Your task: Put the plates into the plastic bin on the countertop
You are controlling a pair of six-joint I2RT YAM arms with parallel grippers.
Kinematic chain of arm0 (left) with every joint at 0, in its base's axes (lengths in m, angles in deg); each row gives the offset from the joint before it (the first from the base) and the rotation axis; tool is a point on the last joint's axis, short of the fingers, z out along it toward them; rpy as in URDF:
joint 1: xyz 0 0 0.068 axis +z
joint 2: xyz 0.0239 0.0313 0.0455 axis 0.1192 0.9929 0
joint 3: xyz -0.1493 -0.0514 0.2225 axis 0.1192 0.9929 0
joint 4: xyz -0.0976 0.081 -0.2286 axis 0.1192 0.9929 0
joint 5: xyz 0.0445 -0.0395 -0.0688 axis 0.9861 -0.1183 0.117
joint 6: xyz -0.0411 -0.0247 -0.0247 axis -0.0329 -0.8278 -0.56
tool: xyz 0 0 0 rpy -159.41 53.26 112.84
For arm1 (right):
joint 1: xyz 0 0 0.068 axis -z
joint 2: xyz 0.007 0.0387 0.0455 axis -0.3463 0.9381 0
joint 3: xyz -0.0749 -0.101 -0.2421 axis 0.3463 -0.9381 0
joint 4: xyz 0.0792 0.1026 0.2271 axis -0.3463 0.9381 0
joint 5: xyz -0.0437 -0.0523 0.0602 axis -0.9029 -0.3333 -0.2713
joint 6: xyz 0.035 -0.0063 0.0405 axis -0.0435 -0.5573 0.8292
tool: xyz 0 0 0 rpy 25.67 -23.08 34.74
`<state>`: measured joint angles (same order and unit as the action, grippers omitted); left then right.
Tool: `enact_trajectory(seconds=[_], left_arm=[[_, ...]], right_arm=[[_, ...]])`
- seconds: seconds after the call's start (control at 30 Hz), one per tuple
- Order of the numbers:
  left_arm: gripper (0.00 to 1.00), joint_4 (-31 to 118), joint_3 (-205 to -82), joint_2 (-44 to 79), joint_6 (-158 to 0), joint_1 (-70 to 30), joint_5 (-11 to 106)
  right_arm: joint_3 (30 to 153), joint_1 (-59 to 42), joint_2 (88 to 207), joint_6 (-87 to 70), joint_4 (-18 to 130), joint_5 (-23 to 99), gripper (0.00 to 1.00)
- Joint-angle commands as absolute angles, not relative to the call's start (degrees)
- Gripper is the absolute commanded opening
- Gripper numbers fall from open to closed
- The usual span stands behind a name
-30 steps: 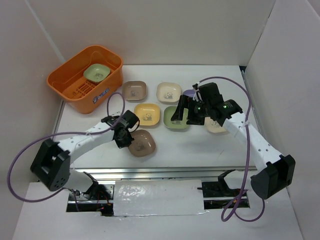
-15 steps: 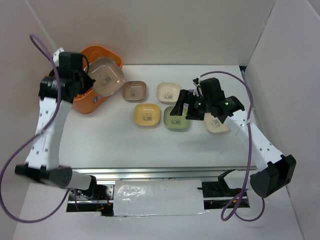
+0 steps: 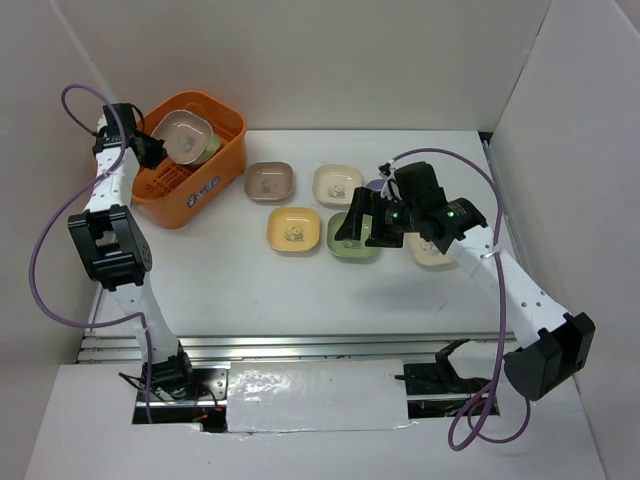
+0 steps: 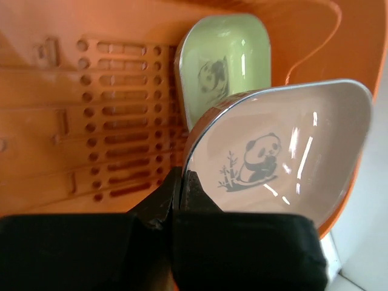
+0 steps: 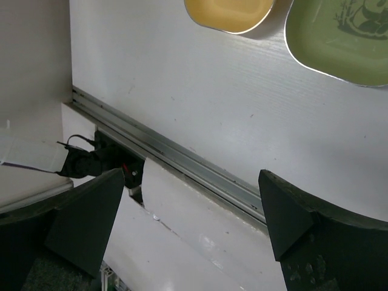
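I should move the brown plate in my left gripper outward and down onto the green one [image 3: 209,150] [image 4: 224,70] next, since it still hangs tilted above the bin's bottom.
My left gripper [image 3: 150,149] is shut on the rim of a brown plate [image 3: 186,134] and holds it tilted inside the orange plastic bin [image 3: 160,207]. In the left wrist view the gripper [image 4: 180,185] pinches this panda-printed plate [image 4: 285,151] above the bin's slotted bottom [image 4: 91,121], where a green plate [image 4: 224,60] lies. On the countertop [image 3: 300,290] lie brown [image 3: 270,182], cream [image 3: 337,184], yellow [image 3: 294,229], green [image 3: 350,246] and another cream [image 3: 434,252] plate; a lavender one [image 3: 378,186] is mostly hidden. My right gripper [image 3: 365,222] hovers open over the green plate.
The right wrist view shows my open gripper [image 5: 191,212], the yellow plate [image 5: 230,15], the green plate [image 5: 339,42] and the metal rail [image 5: 182,160] at the table's front edge. White walls close in the left, back and right sides.
My left arm lifted the brown plate off the table, swung it left to the bin and now holds it lower inside. The right gripper barely moved.
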<state>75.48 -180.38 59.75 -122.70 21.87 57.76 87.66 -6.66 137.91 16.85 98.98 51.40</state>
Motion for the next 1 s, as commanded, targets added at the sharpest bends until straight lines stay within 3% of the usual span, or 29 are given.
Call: enact_trajectory(seconds=[0.0,0.27,0.4,0.5,0.53,0.6,0.63,0.67,0.97], left_arm=[[0.00,66.1,-184.2,61.5,-127.4,22.9,51.7],[0.00,69.8,-202.4,76.6,-123.0,23.4,52.1],[0.05,69.3,-202.8,78.6,-123.1,23.0,53.8],[0.19,69.4,-201.9,78.3,-122.9,22.8,54.8],[0.40,69.6,-201.7,78.1,-122.9,22.2,55.4],[0.60,70.8,-201.5,76.2,-122.3,21.6,55.2],[0.84,71.0,-201.2,75.2,-121.5,20.7,57.9],[0.99,70.5,-200.9,73.9,-121.0,20.2,59.8],[0.99,71.7,-198.4,47.3,-106.5,8.5,69.8]], right_arm=[[87.5,-7.6,137.4,17.1,97.1,52.1,1.00],[90.0,-6.7,140.5,15.9,98.7,51.7,1.00],[91.2,-6.0,141.6,15.0,100.2,51.1,1.00],[92.2,-5.1,142.2,15.1,100.8,51.4,1.00],[92.6,-5.0,142.6,15.2,101.0,51.7,1.00],[94.0,-5.1,143.9,15.0,101.3,52.1,1.00],[94.7,-5.1,144.2,14.9,101.6,52.0,1.00],[95.6,-5.1,145.1,15.0,101.8,52.1,1.00],[95.8,-3.4,146.5,15.2,100.3,51.3,1.00]])
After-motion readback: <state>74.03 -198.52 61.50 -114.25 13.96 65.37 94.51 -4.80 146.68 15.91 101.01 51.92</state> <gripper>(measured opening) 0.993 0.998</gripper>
